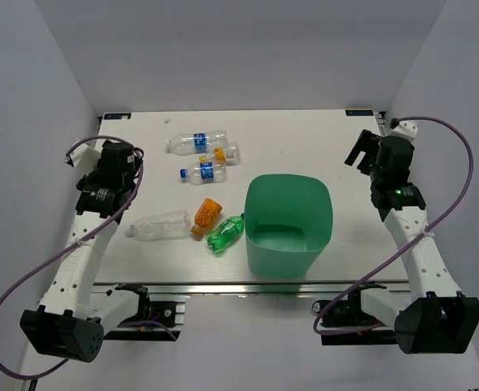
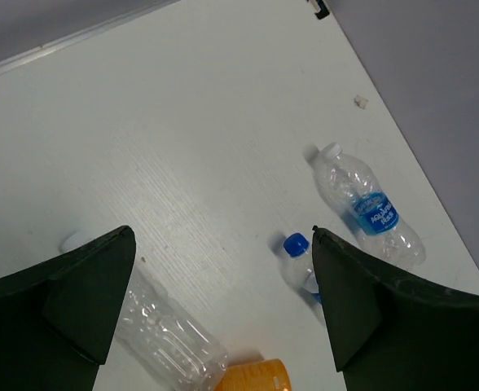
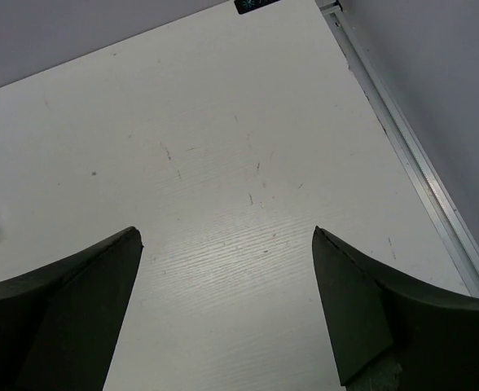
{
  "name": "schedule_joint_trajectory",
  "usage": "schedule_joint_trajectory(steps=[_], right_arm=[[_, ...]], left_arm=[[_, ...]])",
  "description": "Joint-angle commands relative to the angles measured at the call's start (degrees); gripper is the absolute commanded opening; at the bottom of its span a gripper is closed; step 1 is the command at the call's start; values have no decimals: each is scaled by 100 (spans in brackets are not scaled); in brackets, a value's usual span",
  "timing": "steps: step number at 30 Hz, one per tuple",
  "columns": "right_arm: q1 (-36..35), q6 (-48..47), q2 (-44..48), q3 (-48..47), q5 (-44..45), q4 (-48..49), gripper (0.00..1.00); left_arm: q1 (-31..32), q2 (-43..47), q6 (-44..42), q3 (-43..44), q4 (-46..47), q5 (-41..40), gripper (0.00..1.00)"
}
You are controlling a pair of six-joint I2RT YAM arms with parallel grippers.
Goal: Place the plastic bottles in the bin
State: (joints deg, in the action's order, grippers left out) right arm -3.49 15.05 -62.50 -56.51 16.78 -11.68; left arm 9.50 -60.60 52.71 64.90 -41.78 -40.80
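Note:
The clear unlabelled bottle's body (image 1: 158, 226) (image 2: 152, 322) lies below my left gripper and closer to my base, so next I will lower the gripper and pull it back onto the body.
Six plastic bottles lie left of the mint-green bin (image 1: 284, 259): a clear blue-labelled one (image 1: 195, 143), an orange-capped one (image 1: 223, 152), a blue-capped one (image 1: 203, 171), a clear unlabelled one (image 1: 160, 226), an orange one (image 1: 207, 213) and a green one (image 1: 226, 232). My left gripper (image 1: 128, 155) is open and empty, raised at the table's left side. Its wrist view (image 2: 223, 232) shows the blue-labelled bottle (image 2: 368, 205), the blue-capped bottle (image 2: 299, 261), the clear bottle (image 2: 158, 326) and the orange bottle (image 2: 256, 376) below. My right gripper (image 1: 362, 149) is open and empty, right of the bin, over bare table (image 3: 225, 232).
The white table (image 1: 305, 138) is enclosed by grey walls on the left, back and right. A metal rail (image 3: 410, 155) runs along the table's right edge. The bin stands near the front edge.

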Motion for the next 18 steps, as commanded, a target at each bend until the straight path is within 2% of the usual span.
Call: schedule_joint_trajectory(steps=[1,5,18], right_arm=[[6,51,282,87,-86,508,89],[15,-133,484,465,-420,1106,89],[6,-248,-16,176,-227,712,89]], left_arm=[[-18,-31,766,-100,-761,203,98],[-27,-101,1205,-619,-753,607,98],[-53,-409,1637,-1313,-682,1530,98]])
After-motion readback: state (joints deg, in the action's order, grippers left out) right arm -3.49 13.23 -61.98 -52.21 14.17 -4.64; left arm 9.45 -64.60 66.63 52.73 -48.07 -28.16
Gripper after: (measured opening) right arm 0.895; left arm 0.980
